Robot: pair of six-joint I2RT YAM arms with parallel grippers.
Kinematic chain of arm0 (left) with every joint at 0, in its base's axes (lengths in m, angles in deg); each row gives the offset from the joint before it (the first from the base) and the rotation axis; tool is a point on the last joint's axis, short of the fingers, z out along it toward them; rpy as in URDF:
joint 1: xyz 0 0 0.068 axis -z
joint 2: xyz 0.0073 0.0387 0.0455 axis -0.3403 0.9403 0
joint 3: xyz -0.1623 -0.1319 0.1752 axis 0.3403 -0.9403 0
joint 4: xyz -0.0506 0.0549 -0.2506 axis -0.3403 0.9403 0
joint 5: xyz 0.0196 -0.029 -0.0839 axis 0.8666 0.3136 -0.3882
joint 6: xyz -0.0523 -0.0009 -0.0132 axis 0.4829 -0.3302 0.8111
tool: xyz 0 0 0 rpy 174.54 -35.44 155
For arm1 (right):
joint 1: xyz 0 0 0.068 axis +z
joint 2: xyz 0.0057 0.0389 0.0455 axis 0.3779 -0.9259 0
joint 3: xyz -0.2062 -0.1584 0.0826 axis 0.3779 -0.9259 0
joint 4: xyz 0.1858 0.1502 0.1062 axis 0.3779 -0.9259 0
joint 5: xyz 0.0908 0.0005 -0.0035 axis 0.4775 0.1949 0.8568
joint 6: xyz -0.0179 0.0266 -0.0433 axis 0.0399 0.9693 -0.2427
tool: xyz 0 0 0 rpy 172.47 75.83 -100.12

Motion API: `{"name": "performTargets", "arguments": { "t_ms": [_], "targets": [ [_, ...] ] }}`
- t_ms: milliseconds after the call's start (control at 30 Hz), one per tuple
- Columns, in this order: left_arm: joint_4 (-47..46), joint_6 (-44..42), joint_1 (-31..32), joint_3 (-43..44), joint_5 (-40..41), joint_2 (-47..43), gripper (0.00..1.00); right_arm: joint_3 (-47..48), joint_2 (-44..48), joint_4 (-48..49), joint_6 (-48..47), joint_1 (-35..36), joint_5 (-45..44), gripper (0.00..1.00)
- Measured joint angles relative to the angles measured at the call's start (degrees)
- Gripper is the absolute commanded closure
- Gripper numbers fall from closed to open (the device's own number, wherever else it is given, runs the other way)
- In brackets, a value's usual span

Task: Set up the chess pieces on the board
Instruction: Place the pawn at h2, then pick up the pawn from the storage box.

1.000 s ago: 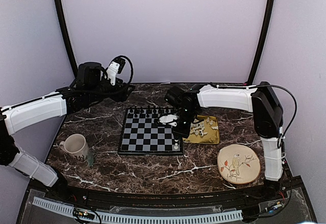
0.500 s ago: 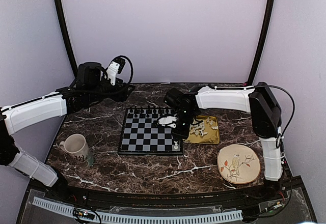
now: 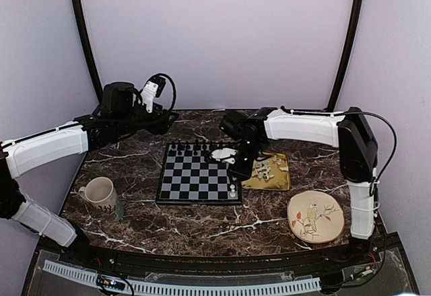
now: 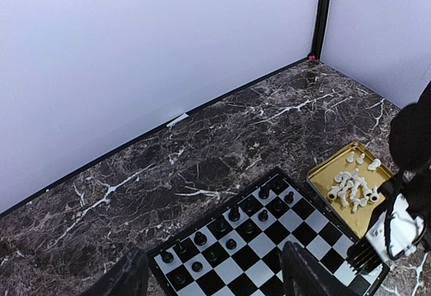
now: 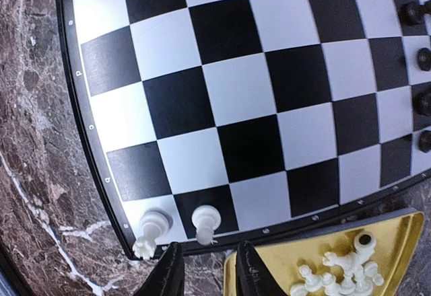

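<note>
My right gripper should move from the board outward over the gold tray, then down onto a far-end white pawn (image 3: 274,159). The pawn stands upright, apart from the heap.
The black and silver board (image 3: 188,181) lies mid-table, with black chessmen (image 3: 195,148) on its far rows. Two white chess pieces (image 3: 232,190) stand on its near right corner; in the right wrist view they are a rook (image 5: 151,227) and a second piece (image 5: 205,222). More white pieces (image 3: 266,168) lie in the gold tray (image 3: 281,185). My right gripper (image 3: 237,168) hangs open and empty above the board's right edge, its fingertips (image 5: 168,279) just off the two placed pieces. My left gripper (image 3: 161,118) is open and empty, high at the back left; its fingers (image 4: 124,279) frame the board (image 4: 296,239).
A bird-painted plate (image 3: 315,216) sits at the front right and a mug (image 3: 101,192) at the front left. The gold tray (image 5: 390,239) touches the board's right rim. Walls close the back and sides.
My right gripper has drawn back from the board's near right corner, leaving the white pieces standing there. The left arm has not moved.
</note>
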Motion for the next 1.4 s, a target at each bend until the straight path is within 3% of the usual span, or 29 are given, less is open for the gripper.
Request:
{"name": "performTargets", "arguments": {
  "t_ms": [100,333,467,633,1200,1400],
  "targets": [
    [0.0,0.0,0.0,0.0,-0.1,0.0,0.30,-0.1,3.0,-0.1,0.0,-2.1,0.4,0.74],
    [0.0,0.2,0.0,0.0,-0.5,0.0,0.30,-2.2,7.1,1.2,1.1,-14.5,-2.2,0.82],
    [0.0,0.2,0.0,0.0,-0.6,0.0,0.30,-4.7,6.5,1.9,2.4,-19.2,-6.4,0.80],
    [0.0,0.2,0.0,0.0,-0.8,0.0,0.30,-5.6,4.5,2.5,3.6,-21.1,-8.8,0.74],
    [0.0,0.3,0.0,0.0,-1.2,0.0,0.30,-8.7,1.4,3.7,4.5,-23.6,-10.6,0.75],
    [0.0,0.6,0.0,0.0,-1.6,0.0,0.30,-9.8,1.4,4.0,5.1,-24.0,-10.7,0.88]
  ]
}}
